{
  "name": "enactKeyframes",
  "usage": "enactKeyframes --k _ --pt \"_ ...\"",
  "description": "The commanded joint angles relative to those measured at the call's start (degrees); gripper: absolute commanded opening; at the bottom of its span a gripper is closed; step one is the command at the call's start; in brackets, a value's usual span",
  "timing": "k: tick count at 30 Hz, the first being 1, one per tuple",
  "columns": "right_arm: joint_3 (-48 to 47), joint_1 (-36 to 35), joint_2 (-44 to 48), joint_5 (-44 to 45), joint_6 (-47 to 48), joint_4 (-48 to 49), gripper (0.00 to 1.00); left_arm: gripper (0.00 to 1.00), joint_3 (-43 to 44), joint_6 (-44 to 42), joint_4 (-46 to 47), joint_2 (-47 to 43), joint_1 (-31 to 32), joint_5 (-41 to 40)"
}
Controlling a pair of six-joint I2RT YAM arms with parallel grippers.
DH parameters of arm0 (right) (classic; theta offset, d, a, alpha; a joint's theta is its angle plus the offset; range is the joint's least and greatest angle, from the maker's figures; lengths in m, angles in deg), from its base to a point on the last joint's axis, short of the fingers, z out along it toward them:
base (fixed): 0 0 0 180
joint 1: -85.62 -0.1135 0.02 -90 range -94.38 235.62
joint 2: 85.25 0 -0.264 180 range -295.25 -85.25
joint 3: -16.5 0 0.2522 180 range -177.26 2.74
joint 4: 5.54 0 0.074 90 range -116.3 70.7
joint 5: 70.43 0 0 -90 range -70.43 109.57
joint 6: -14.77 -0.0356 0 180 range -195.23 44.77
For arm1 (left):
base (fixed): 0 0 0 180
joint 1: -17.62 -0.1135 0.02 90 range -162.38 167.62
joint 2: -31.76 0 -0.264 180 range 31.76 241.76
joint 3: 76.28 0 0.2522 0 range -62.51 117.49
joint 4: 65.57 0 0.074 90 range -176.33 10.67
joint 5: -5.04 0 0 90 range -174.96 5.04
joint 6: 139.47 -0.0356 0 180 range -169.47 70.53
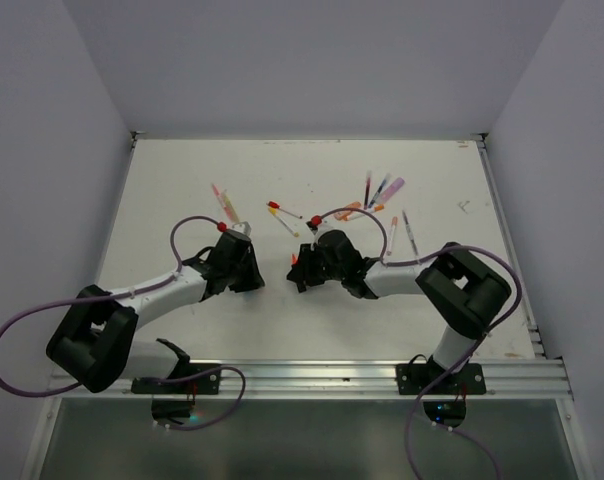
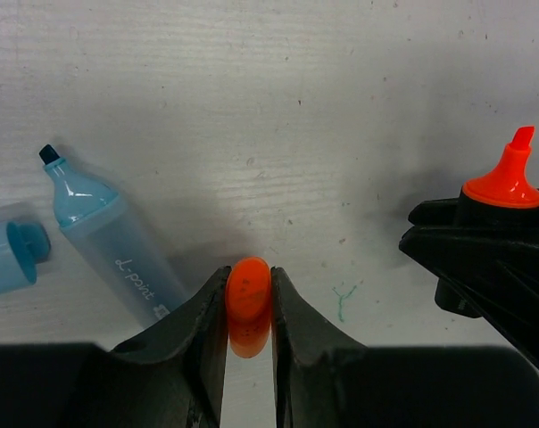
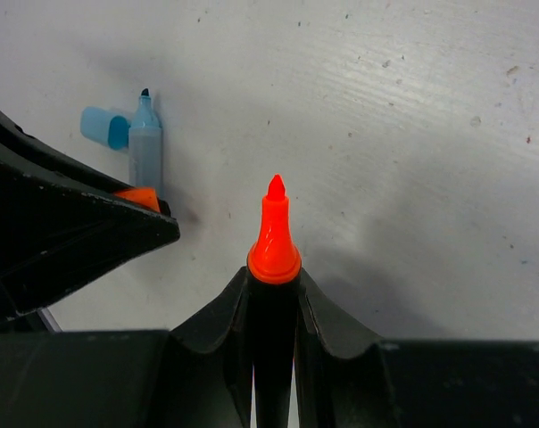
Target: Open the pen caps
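Observation:
Next, my right gripper goes down toward the table, shifts toward the light blue highlighter (image 2: pixel 109 245), and releases the black-bodied orange highlighter, since the orange tip is already bare.
In the left wrist view my left gripper (image 2: pixel 249 308) is shut on an orange cap (image 2: pixel 249 290), held just above the table. In the right wrist view my right gripper (image 3: pixel 274 290) is shut on a black-bodied orange highlighter (image 3: pixel 274 241) with its bare orange tip pointing forward. The two grippers face each other a short way apart at mid-table, left (image 1: pixel 256 272) and right (image 1: pixel 296 272). An uncapped light blue highlighter (image 2: pixel 109 245) lies left of my left gripper with its light blue cap (image 2: pixel 11 256) beside it.
More pens lie farther back: a pink and yellow pair (image 1: pixel 224 203), two red-capped thin pens (image 1: pixel 282 215), a cluster of orange, purple and dark pens (image 1: pixel 377 193), and two thin pens (image 1: pixel 402 234). White walls close in the table on three sides.

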Motion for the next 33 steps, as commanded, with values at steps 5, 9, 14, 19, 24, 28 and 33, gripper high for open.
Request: enactKeyframes --k 5,9,14,19,24,28,33 --pt "-2.4 -1.1 -4.3 -3.3 -4.0 7.4 0.01 0.41 0.1 0.7 -0.1 -1.8 0.2 -3.5" --pt "-2.5 -1.5 -6.5 -3.6 -5.8 9.4 0.06 0.6 1.8 0.9 -1.9 -5.4 0.2 -4.6" --pt "-3.9 -2.2 -8.4 -2.9 -7.4 9.2 0.14 0.81 5.1 0.3 -7.1 -12.6 0.2 -8.4" --pt "-5.3 -3.1 -10.9 -1.3 -9.7 10.1 0.28 0.97 8.7 -1.4 -9.6 -18.6 0.2 -14.0" --pt "-6.0 -3.7 -11.3 0.2 -10.6 10.3 0.49 1.0 11.4 -4.0 -11.8 -20.3 -0.1 -16.5" --pt "-6.1 -3.7 -7.8 4.1 -9.1 6.0 0.61 1.0 12.6 -5.6 -12.4 -20.2 -1.0 -16.4" --pt "-7.2 -3.4 2.0 15.7 -3.7 -7.0 0.79 1.0 15.0 -8.5 -13.1 -20.0 -3.4 -15.9"
